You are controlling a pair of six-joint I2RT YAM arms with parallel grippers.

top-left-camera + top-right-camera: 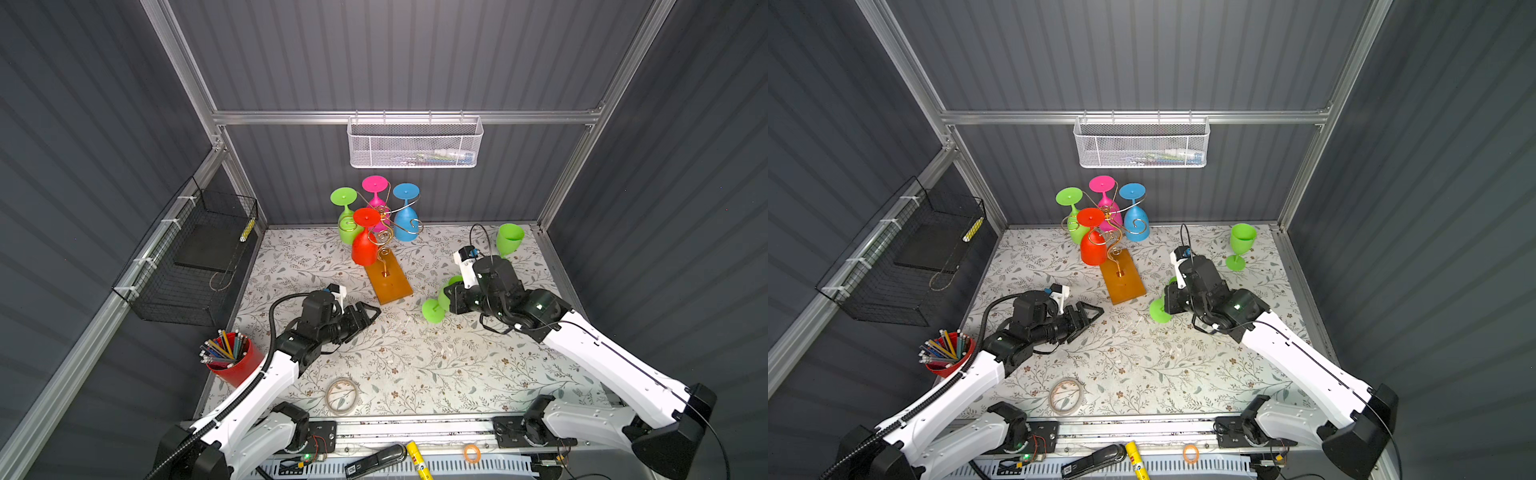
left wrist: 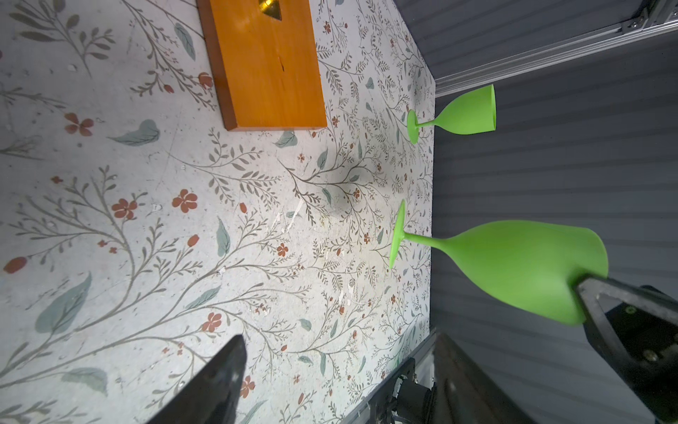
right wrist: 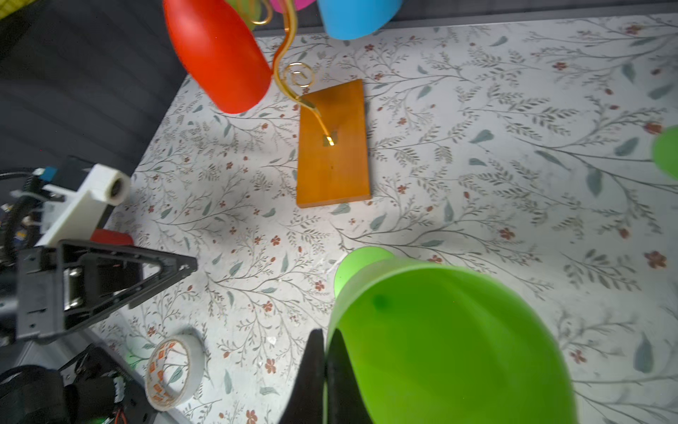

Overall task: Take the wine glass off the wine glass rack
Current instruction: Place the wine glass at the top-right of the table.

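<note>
I will next bring my right gripper outward and down to let go of the green wine glass's rim, because the clear tabletop [image 1: 1206, 249] [image 3: 540, 121] beside the second green glass is outward and below my gripper.
The wine glass rack [image 1: 388, 282] is gold wire on an orange-brown wooden base [image 3: 332, 161], and it stands at the back centre. A green [image 1: 347, 226], a pink [image 1: 376, 195], a blue [image 1: 406, 224] and a red glass [image 1: 365, 245] hang from it upside down. My right gripper [image 3: 324, 334] is shut on the rim of a green wine glass [image 3: 440, 337], right of the base. The glass tilts with its foot [image 1: 432, 311] low over the table. My left gripper [image 2: 339, 336] is open and empty, just left of the base's near end [image 1: 1096, 311].
A second green glass [image 1: 509, 239] stands upright at the back right corner. A red cup of pencils [image 1: 232, 361] and a tape roll [image 1: 343, 395] sit near the front left. A black wire basket [image 1: 187, 266] hangs on the left wall, a white mesh basket [image 1: 415, 143] on the back wall.
</note>
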